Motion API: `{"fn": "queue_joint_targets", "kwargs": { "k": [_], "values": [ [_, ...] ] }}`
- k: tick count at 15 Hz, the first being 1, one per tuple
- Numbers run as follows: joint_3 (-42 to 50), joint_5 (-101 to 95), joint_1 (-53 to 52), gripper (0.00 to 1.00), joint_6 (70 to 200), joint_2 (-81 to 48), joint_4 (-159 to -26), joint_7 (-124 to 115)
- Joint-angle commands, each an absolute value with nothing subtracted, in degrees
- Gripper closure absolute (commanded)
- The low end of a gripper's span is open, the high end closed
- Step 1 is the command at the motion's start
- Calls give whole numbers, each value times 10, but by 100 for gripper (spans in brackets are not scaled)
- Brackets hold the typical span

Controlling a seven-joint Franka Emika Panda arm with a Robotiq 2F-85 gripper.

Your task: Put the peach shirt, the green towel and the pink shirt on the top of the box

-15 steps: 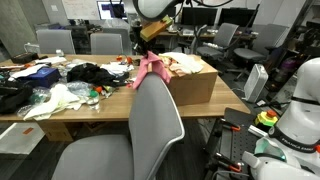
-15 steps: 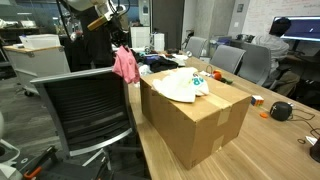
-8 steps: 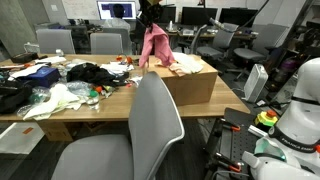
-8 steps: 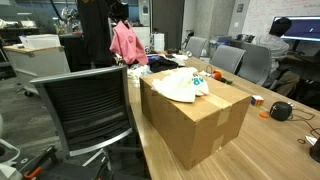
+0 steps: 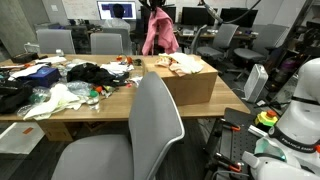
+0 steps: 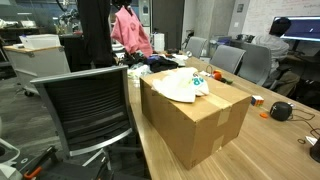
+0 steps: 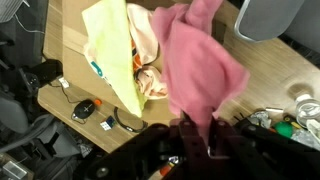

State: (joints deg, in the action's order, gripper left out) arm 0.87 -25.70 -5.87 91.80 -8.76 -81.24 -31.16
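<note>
I will keep my gripper high and shift it toward the pale yellow towel and peach shirt first, then open it with the pink shirt (image 5: 158,32) over the box top.
The pink shirt (image 5: 158,32) hangs from my gripper (image 5: 153,8), high over the far end of the tan box (image 5: 195,88). It also shows in the other exterior view (image 6: 130,30) and in the wrist view (image 7: 200,60). My gripper (image 7: 195,128) is shut on the pink shirt. The pale yellow towel (image 7: 110,55) and the peach shirt (image 7: 148,50) lie on the box top (image 6: 195,115); in an exterior view they show as a pale heap (image 6: 180,83).
A grey chair back (image 5: 155,125) stands in front of the table. Dark clothes (image 5: 95,72), a whitish cloth (image 5: 60,98) and clutter cover the wooden table (image 5: 110,105). A black mesh chair (image 6: 85,110) stands beside the box. Office chairs stand behind.
My gripper has lifted the pink shirt from beside the box's edge to high above it.
</note>
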Motion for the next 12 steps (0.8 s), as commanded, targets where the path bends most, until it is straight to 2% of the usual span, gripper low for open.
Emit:
{"fn": "queue_joint_targets", "kwargs": {
  "k": [1,12],
  "values": [
    [28,-261,-36,92,876,-129,-733,-321],
    [110,-260,36,90,866,-198,-630,-431]
  ]
}}
